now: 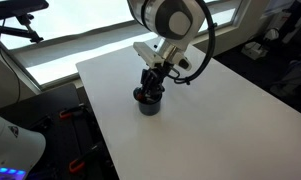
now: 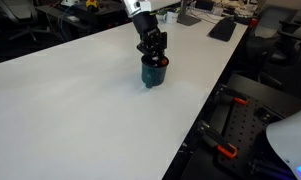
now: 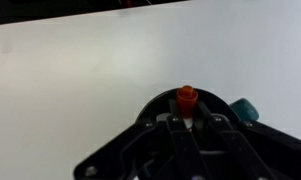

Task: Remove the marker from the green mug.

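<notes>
I will next lift the marker [image 3: 187,97] clear of the mug and carry it to the left in the wrist view to bare tabletop. Then I will lower it and release it.
The green mug [image 1: 148,103] stands upright on the white table [image 1: 220,120]; it also shows in an exterior view [image 2: 154,72]. My gripper [image 1: 153,86] hangs tilted over its mouth, fingertips at the rim, also in an exterior view [image 2: 153,58]. In the wrist view the marker [image 3: 187,97] shows an orange-red cap between my two fingers [image 3: 187,122], which are closed against its white body. The mug's dark rim [image 3: 205,97] curves round the fingers, and its teal handle [image 3: 246,108] sticks out at the right.
The table's edges [image 1: 95,120] drop off to the floor. A keyboard [image 2: 222,28] lies at the table's far end. Orange-handled tools [image 2: 222,150] lie on a dark bench beside the table. A window ledge [image 1: 60,45] runs behind it.
</notes>
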Robot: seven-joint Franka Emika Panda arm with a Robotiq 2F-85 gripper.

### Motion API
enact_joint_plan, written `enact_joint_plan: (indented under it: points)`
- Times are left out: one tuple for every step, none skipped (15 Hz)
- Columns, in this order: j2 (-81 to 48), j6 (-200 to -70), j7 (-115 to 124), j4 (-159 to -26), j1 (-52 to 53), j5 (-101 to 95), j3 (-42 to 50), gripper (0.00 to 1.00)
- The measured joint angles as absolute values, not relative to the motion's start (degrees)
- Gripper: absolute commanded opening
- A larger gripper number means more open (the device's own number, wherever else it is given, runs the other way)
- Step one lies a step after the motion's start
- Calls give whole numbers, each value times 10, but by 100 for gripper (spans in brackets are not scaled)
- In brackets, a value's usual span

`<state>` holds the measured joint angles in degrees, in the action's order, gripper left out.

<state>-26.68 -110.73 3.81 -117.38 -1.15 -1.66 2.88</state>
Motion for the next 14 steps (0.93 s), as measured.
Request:
enact_joint_plan:
  points:
    - [-269, -1102, 38, -1172, -13, -16, 29, 5]
    - [-270, -1097, 38, -1171, -16, -15, 29, 5]
    - [-272, -1093, 38, -1169, -18, -14, 29, 5]
    - [-274, -1089, 38, -1167, -19, -13, 29, 5]
    - [-275, -1087, 38, -1166, -21, -13, 29, 5]
    - [-275, -1087, 38, -1165, -21, -13, 29, 5]
    - [-274, -1091, 38, -1165, -21, -16, 29, 5]
    - [-272, -1099, 38, -1165, -20, -21, 29, 5]
    - [-269, -1113, 38, -1165, -18, -28, 29, 5]
    - [-265, -1131, 38, -1166, -16, -37, 29, 5]
    - [-260, -1150, 38, -1167, -13, -45, 29, 5]
    - [-252, -1166, 38, -1167, -10, -52, 29, 5]
    - [-243, -1177, 38, -1167, -7, -55, 28, 5]
    - [-232, -1182, 38, -1168, -4, -56, 27, 5]
